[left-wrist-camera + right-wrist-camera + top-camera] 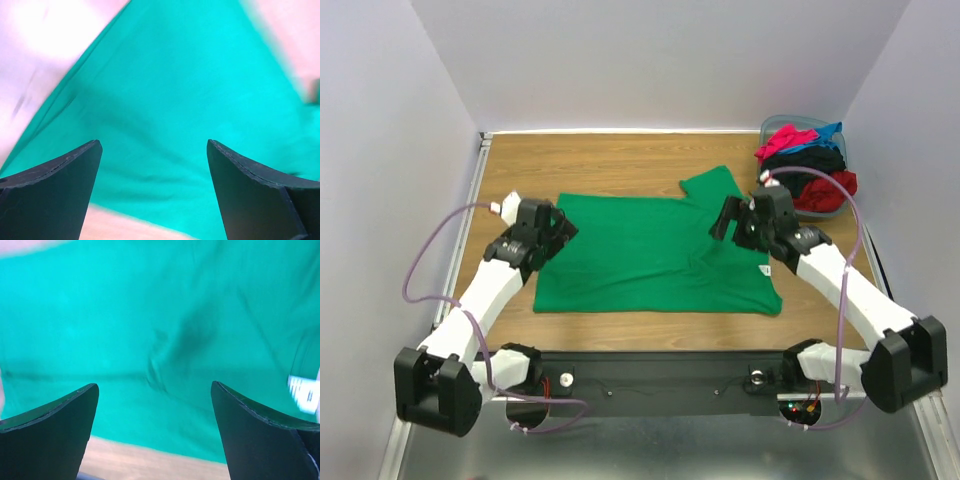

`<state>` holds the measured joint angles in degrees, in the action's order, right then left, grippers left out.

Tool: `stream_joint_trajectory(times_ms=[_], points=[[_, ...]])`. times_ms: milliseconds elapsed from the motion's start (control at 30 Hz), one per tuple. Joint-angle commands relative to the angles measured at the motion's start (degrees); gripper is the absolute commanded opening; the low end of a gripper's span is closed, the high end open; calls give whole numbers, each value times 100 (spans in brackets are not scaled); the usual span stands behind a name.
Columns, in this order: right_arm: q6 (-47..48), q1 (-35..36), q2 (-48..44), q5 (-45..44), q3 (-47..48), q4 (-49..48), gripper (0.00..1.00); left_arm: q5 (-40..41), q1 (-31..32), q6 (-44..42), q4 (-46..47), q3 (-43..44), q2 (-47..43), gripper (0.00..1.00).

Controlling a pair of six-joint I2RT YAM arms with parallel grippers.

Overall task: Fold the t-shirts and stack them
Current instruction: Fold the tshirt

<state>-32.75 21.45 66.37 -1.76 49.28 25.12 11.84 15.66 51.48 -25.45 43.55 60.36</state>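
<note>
The shirt's far corner away from the sleeve (562,198) lies flat, outward of and below my left gripper, so my gripper should move outward and down onto it next.
A bright green t-shirt (655,255) lies spread flat in the middle of the wooden table, one sleeve pointing to the back. It fills the left wrist view (165,95) and the right wrist view (160,325). My left gripper (558,226) hovers over the shirt's left edge, open and empty. My right gripper (728,218) hovers over the shirt's right side near the sleeve, open and empty. The other t-shirts, pink-red (786,140), blue (825,136), black (810,163) and red (828,190), lie heaped in the bin.
A grey-blue plastic bin (772,124) stands at the back right corner. A white label (304,392) shows on the shirt in the right wrist view. The wooden table (620,160) is walled by white panels at the back and sides.
</note>
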Motion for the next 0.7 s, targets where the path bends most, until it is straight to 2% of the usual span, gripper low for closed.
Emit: stream_joint_trajectory(times_ms=[0, 67, 100, 133, 200, 233, 300, 367, 500, 667], points=[[365, -10, 873, -763, 1187, -131, 100, 232, -159, -937, 743, 1048, 947, 98], [524, -18, 1306, -974, 1662, -113, 100, -22, -335, -1201, 866, 1452, 1502, 98], [559, -18, 1543, -1089, 2099, -113, 100, -241, -431, -1307, 832, 1951, 1818, 99], [620, -27, 1955, -1203, 2304, -113, 100, -278, -554, -1429, 753, 2225, 2474, 98], [700, -44, 2553, -1527, 2891, -113, 100, -191, -651, -1570, 447, 3130, 3459, 98], [726, -62, 2556, -1616, 3069, -113, 100, -164, -652, -1571, 297, 3438, 3787, 98], [823, -123, 3135, -1827, 3447, -104, 100, -24, -713, -1668, -28, 4305, 4359, 98], [946, -176, 3513, -1889, 3998, -104, 100, 90, -740, -1703, -223, 4818, 5043, 98], [1403, -282, 4496, -1942, 4800, -104, 100, 275, -784, -1852, -503, 5864, 5976, 97], [1526, -440, 5245, -2083, 5556, -104, 100, 328, -801, -1879, -619, 6411, 6470, 89]])
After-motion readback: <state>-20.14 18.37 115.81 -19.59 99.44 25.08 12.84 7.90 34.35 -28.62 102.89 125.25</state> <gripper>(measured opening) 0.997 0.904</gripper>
